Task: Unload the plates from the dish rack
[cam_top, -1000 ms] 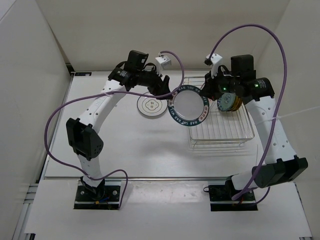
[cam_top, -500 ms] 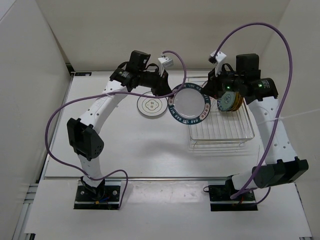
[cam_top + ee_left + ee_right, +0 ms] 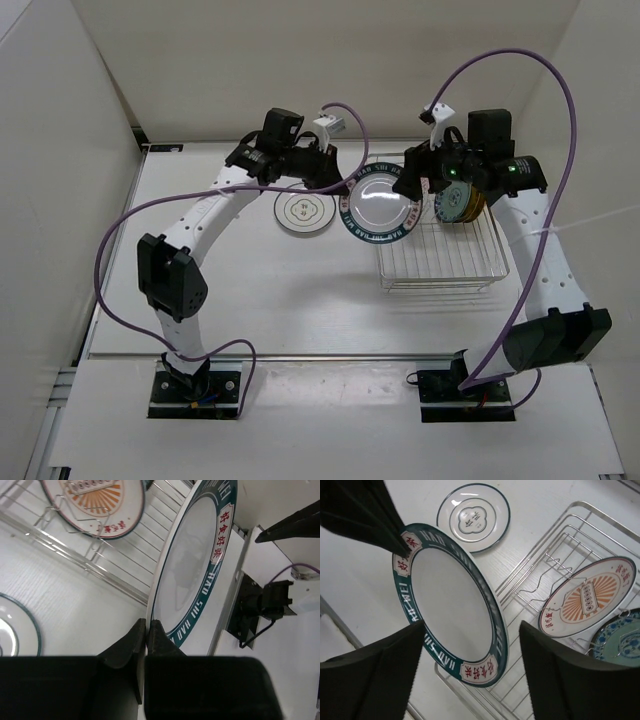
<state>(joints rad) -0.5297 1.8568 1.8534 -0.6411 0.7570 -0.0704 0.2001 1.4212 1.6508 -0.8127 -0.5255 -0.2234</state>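
Note:
The teal-rimmed plate needs to go down onto the flat plate after my left gripper next swings to the left in the top view, since my right gripper is open.
A white plate with a teal lettered rim hangs tilted over the dish rack's left edge. My left gripper is shut on its left rim; in the left wrist view the fingers pinch the plate's edge. My right gripper stands open at the plate's right side. In the right wrist view its fingers straddle the plate without touching. An orange-centred plate and a blue-patterned one stand in the rack.
A white plate with a dark ring lies flat on the table left of the rack. White walls close in the table on the left, back and right. Purple cables arc above both arms.
My left gripper has shut on the teal-rimmed plate's left rim. My right gripper has opened and let go of the plate, which now sits slightly nearer the back.

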